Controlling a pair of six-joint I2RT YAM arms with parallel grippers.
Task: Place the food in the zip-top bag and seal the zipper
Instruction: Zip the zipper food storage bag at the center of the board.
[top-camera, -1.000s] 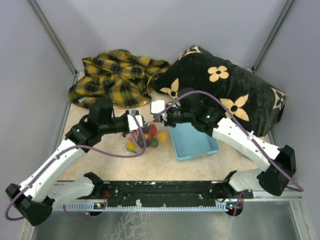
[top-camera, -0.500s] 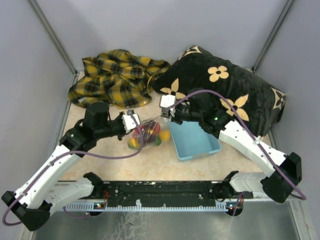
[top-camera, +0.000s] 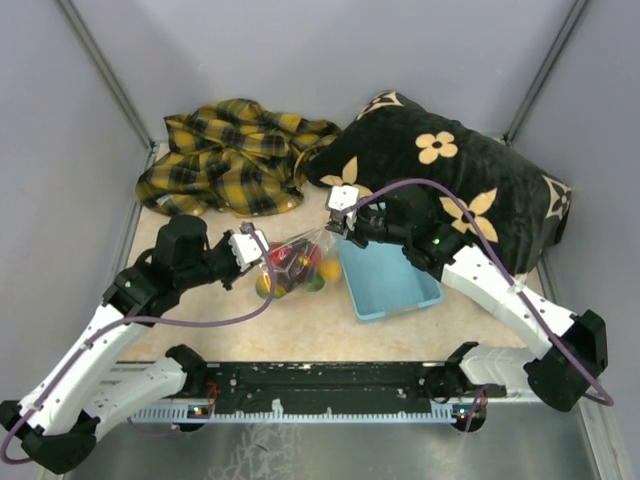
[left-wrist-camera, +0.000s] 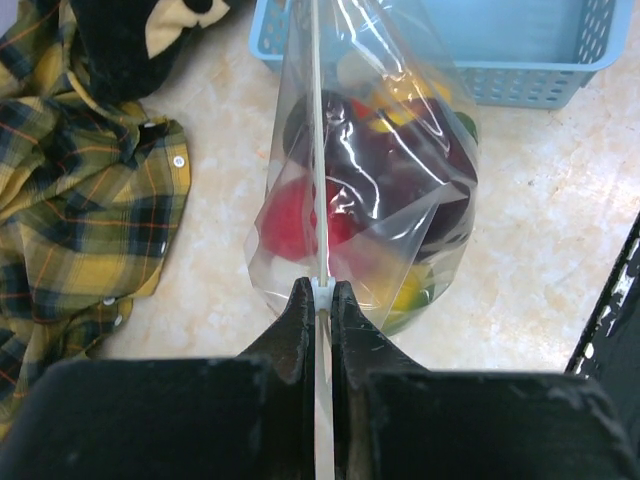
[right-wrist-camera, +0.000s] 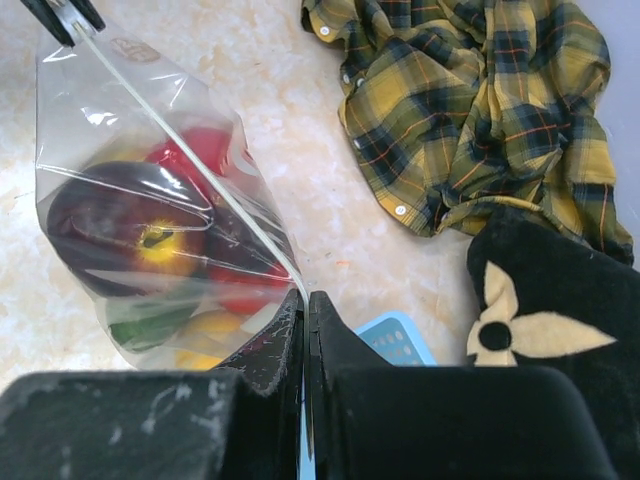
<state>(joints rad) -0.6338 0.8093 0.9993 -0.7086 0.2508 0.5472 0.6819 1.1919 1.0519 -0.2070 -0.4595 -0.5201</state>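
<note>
My left gripper pulls the slider away from my right gripper to the zipper's end (left-wrist-camera: 324, 449) next, then opens, since part of the zipper still shows past the slider.
The zip-top bag (top-camera: 296, 264) hangs stretched between both grippers, just above the table. The food (left-wrist-camera: 372, 165) is inside it: a red piece (left-wrist-camera: 288, 222), a dark maroon fruit (right-wrist-camera: 108, 232), and yellow and green pieces below. My left gripper (left-wrist-camera: 322, 291) is shut on the small white slider at one end of the zipper (left-wrist-camera: 316, 140). My right gripper (right-wrist-camera: 305, 297) is shut on the other end of that strip. The zipper (right-wrist-camera: 190, 165) runs taut as one thin whitish line between them. From above, the left gripper (top-camera: 258, 250) and right gripper (top-camera: 336, 229) flank the bag.
A light-blue basket (top-camera: 388, 285) stands right of the bag, under the right arm. A yellow plaid shirt (top-camera: 235, 155) lies at the back left. A black pillow with cream flowers (top-camera: 450, 180) fills the back right. The tabletop (top-camera: 300, 330) is marbled beige.
The grippers have drawn apart, the left one going left and the right one going right. The bag, bunched up a second ago, now hangs stretched with its zipper taut.
</note>
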